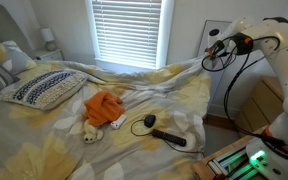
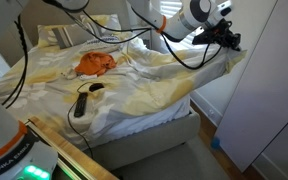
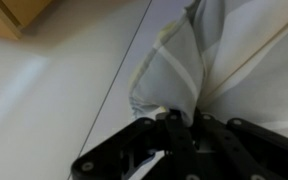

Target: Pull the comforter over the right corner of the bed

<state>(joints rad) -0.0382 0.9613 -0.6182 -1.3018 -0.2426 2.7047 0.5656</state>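
Observation:
I need my gripper to pull the comforter's bunched edge farther past the bed's side toward the white wall (image 2: 252,62) and release it, as the bed's corner still shows below the comforter's hem.
The comforter (image 1: 134,95), pale grey-white with faded yellow flowers, lies rumpled over the bed in both exterior views (image 2: 134,90). My gripper (image 1: 212,50) is shut on a bunched edge of it and holds that edge stretched up and out past the bed's side (image 2: 222,40). In the wrist view the black jaws (image 3: 179,125) pinch a fold of the fabric (image 3: 184,70) against a pale background. The right corner of the bed (image 2: 179,125) shows white sheet below the comforter's hem.
An orange cloth with a soft toy (image 1: 102,110), a black cabled device (image 1: 159,130) and a navy-patterned pillow (image 1: 44,88) lie on the bed. A window with blinds (image 1: 129,30) is behind. A wooden dresser (image 1: 259,105) and white wall (image 2: 269,80) are close by.

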